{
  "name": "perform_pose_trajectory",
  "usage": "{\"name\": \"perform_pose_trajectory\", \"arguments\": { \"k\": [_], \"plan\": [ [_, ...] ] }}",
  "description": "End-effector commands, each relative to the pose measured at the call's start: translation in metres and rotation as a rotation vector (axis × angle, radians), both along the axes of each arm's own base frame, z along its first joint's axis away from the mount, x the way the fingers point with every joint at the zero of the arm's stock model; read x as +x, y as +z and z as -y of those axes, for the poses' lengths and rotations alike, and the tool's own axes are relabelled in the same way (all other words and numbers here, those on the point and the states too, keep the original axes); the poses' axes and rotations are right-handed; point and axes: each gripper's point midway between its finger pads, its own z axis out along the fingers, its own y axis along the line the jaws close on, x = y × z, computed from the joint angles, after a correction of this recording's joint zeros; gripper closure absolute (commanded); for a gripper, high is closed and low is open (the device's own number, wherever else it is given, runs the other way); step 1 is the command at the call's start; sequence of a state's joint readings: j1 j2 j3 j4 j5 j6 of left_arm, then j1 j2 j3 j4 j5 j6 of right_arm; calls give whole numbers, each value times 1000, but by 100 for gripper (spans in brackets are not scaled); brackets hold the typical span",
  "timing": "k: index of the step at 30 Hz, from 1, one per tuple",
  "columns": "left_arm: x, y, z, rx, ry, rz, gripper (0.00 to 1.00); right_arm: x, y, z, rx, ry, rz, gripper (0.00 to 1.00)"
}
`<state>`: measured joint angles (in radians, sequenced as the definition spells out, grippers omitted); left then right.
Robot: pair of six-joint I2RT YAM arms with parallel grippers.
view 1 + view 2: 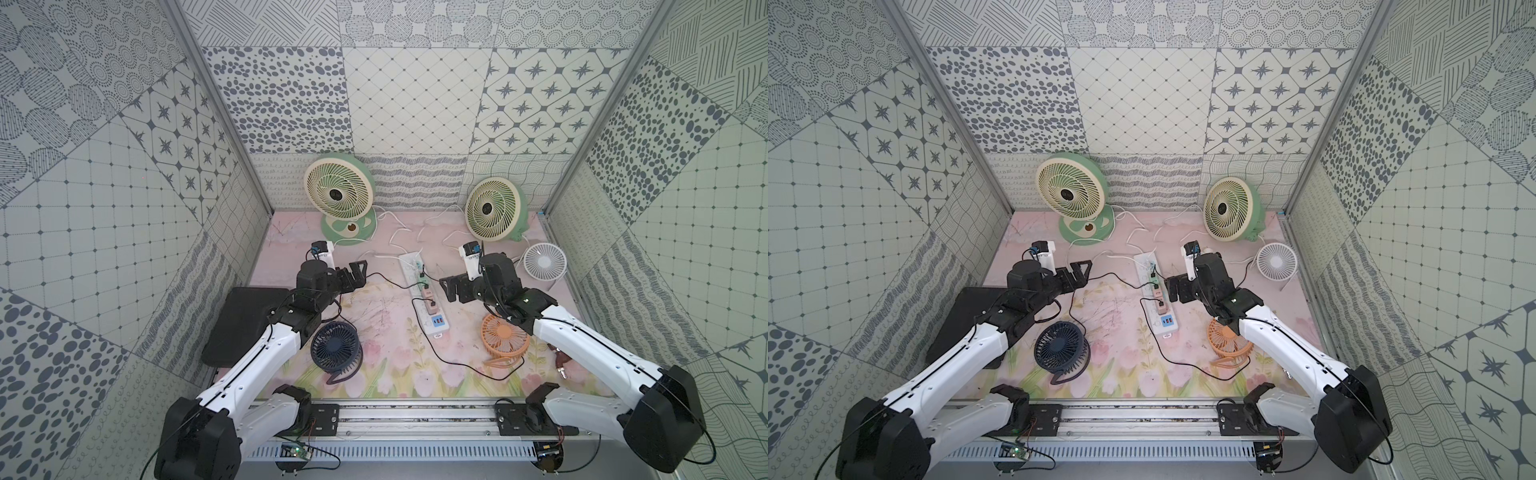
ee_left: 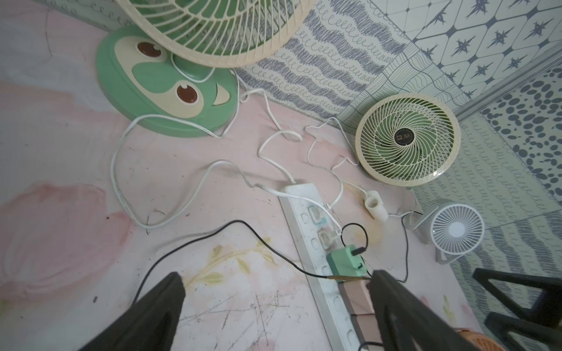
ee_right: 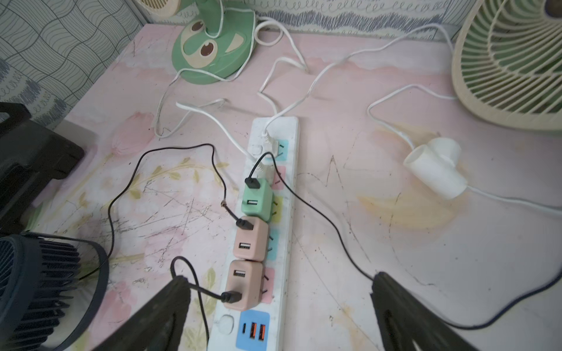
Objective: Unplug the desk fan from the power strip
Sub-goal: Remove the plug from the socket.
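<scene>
The cable of the near pink adapter (image 1: pixel 430 307) runs to the orange fan, and the adapter sits below and nearer my base. My right gripper needs to move down and back onto it.
The white power strip (image 1: pixel 424 296) (image 1: pixel 1158 291) lies mid-table, its blue USB panel (image 3: pixel 252 329) at the near end. A green adapter (image 3: pixel 255 199) and two pink adapters (image 3: pixel 251 240) sit in its sockets with black cables in them. White plugs (image 3: pixel 269 142) fill the far sockets, and their cords run toward two green-and-cream desk fans (image 1: pixel 338 193) (image 1: pixel 492 210) at the back. My left gripper (image 1: pixel 358 272) (image 2: pixel 276 278) hangs open to the left of the strip, holding nothing. My right gripper (image 1: pixel 448 287) (image 3: pixel 279 279) is open close to the strip's right side, above its near end.
A navy fan (image 1: pixel 334 345) stands near left, an orange fan (image 1: pixel 503 334) near right under my right arm, and a small white fan (image 1: pixel 544 262) far right. A black pad (image 1: pixel 245 320) lies at the left wall. A white cord piece (image 3: pixel 435 170) lies right of the strip.
</scene>
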<state>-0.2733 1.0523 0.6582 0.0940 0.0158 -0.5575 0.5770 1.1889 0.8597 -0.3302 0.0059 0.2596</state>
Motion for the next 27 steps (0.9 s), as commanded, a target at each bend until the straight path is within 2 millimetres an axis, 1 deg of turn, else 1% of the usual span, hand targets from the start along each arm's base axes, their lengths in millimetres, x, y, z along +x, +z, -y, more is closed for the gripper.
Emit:
{"name": "perform_pose_trajectory", "arguments": {
  "k": [1,6,10,13,15,18,27],
  "plan": [
    [-33,-18,39,-271,-97,-210,1,-14,-16,-11,37,-16,-147,3],
    [-44,-34,65,-299,-158,-298,1,-31,-38,-30,-4,18,-218,3],
    [-49,-50,88,-326,-212,-369,1,-38,-51,-37,-21,12,-249,13],
    [-52,-60,108,-325,-259,-424,1,-40,-60,-38,-49,-8,-255,21],
    [-52,-66,118,-322,-281,-456,6,-39,-64,-39,-69,-20,-251,25],
    [-53,-76,130,-320,-309,-500,9,-36,-67,-42,-69,-35,-237,29],
    [-57,-92,145,-332,-345,-581,15,-20,-82,-52,-59,-59,-213,46]
  ]
}}
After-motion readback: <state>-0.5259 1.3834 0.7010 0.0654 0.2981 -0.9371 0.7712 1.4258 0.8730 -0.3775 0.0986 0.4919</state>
